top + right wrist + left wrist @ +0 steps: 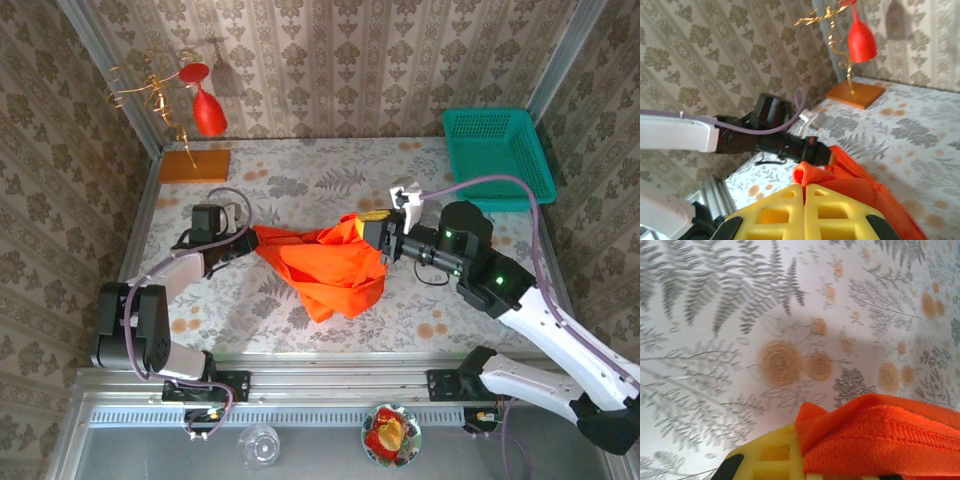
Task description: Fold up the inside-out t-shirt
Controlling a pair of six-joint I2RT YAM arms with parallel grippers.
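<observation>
The shirt (812,172) is hanging bunched between both grippers, so I will next move my right gripper away from my left gripper and then down to the flowered tabletop.
The inside-out t-shirt (325,268), bright orange-red and wrinkled, hangs bunched between both grippers over the middle of the table. My left gripper (250,238) is shut on its left end; in the left wrist view the cloth (880,435) drapes over a yellow finger (767,457) above the flowered tabletop. My right gripper (372,230) is shut on the shirt's upper right part. In the right wrist view its yellow fingers (775,210) meet at the tips (804,186) with a fold of the shirt (812,172) pinched between them. The left arm's gripper (812,150) shows just beyond.
A teal basket (497,150) sits at the back right. A red wine glass (209,112) hangs on a gold wire stand with an orange-brown board (194,165) at the back left. Beyond the near rail stand a clear glass (260,445) and a small bowl (391,432).
</observation>
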